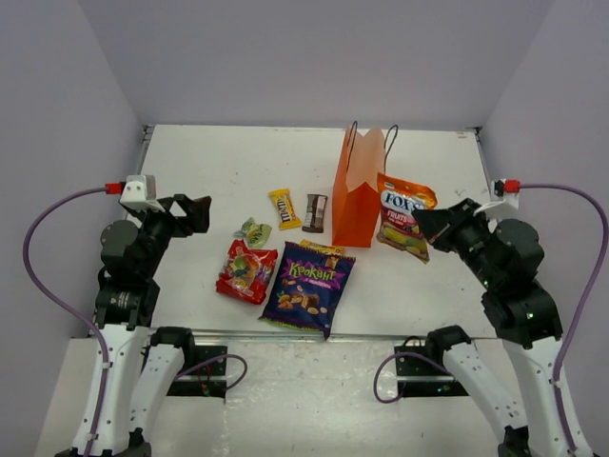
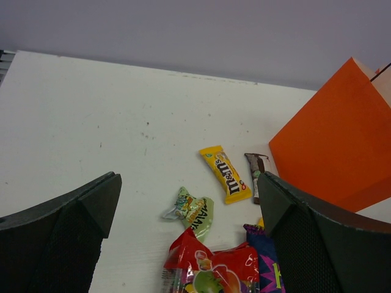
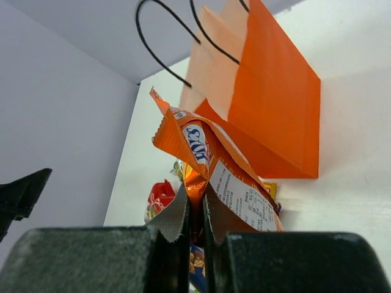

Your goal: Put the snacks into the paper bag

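I should next lift the orange bag of sweets (image 1: 403, 215) in my right gripper away from my base, then move it across over the open top of the paper bag.
The orange paper bag (image 1: 360, 195) (image 3: 269, 116) stands upright mid-table, its black cord handles up; it also shows in the upper middle of the right wrist view. My right gripper (image 1: 425, 225) is shut on the edge of the orange bag of sweets (image 1: 403, 215), held lifted just right of the paper bag; the orange bag (image 3: 211, 165) is pinched between the pads. On the table lie the purple nut bag (image 1: 308, 288), red bag (image 1: 246, 270), green-yellow wrapper (image 1: 253, 231), yellow pack (image 1: 284, 208) and brown bar (image 1: 314, 212). My left gripper (image 1: 195, 213) hovers open, empty, left of them.
White walls close in on the left, back and right of the table (image 1: 219, 162). The table's near edge has a metal rail (image 1: 285, 335) by the arm bases.
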Robot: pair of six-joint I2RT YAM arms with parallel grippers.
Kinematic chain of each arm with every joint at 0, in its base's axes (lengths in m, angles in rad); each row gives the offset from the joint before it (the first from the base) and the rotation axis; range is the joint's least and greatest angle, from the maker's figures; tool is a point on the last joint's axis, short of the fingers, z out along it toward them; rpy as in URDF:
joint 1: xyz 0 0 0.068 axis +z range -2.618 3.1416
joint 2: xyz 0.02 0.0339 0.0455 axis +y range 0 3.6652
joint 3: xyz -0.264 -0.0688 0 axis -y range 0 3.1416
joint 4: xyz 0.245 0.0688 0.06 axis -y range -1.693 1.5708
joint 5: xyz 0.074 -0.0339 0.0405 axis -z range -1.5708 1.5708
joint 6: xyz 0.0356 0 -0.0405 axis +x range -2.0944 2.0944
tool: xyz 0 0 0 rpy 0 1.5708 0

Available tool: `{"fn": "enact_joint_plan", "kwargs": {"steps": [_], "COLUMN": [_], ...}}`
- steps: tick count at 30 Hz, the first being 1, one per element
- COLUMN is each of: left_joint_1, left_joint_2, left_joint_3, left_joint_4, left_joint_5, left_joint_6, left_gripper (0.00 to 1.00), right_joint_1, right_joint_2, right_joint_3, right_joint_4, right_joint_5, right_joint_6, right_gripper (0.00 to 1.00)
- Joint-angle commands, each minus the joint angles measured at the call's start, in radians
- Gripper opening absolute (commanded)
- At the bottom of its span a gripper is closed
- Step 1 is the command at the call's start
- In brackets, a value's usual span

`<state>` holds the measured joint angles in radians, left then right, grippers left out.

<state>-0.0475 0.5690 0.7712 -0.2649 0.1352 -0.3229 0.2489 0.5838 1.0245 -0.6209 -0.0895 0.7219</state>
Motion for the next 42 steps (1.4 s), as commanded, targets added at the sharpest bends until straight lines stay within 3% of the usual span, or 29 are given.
{"fn": "enact_joint_plan", "kwargs": {"steps": [1, 22, 30, 42], "left_joint_1": [-0.005, -0.005, -0.005, -0.005], "left_joint_2": [-0.011, -0.015, -0.015, -0.012], "left_joint_3": [0.008, 0.008, 0.01, 0.01], "left_joint_4": [0.009, 0.009, 0.01, 0.01], "left_joint_5": [0.02, 0.03, 0.043, 0.04], "left_joint_6": [0.005, 0.01, 0.015, 0.015], "left_gripper": [1.0, 1.0, 1.0, 1.0], "right_joint_1": [0.01, 0.024, 0.027, 0.082], "right_joint_2": [0.046, 0.597, 0.691, 0.812], "right_joint_3": [0.126, 0.658, 0.622, 0.628], "right_joint_4": [0.096, 0.188, 0.311, 0.34], "right_joint_5": [-0.036, 0.065, 0.132, 0.232], "right_joint_6": [-0.044, -0.125, -0.032, 0.03], "right_gripper": [0.0, 0.0, 0.0, 0.0]}}
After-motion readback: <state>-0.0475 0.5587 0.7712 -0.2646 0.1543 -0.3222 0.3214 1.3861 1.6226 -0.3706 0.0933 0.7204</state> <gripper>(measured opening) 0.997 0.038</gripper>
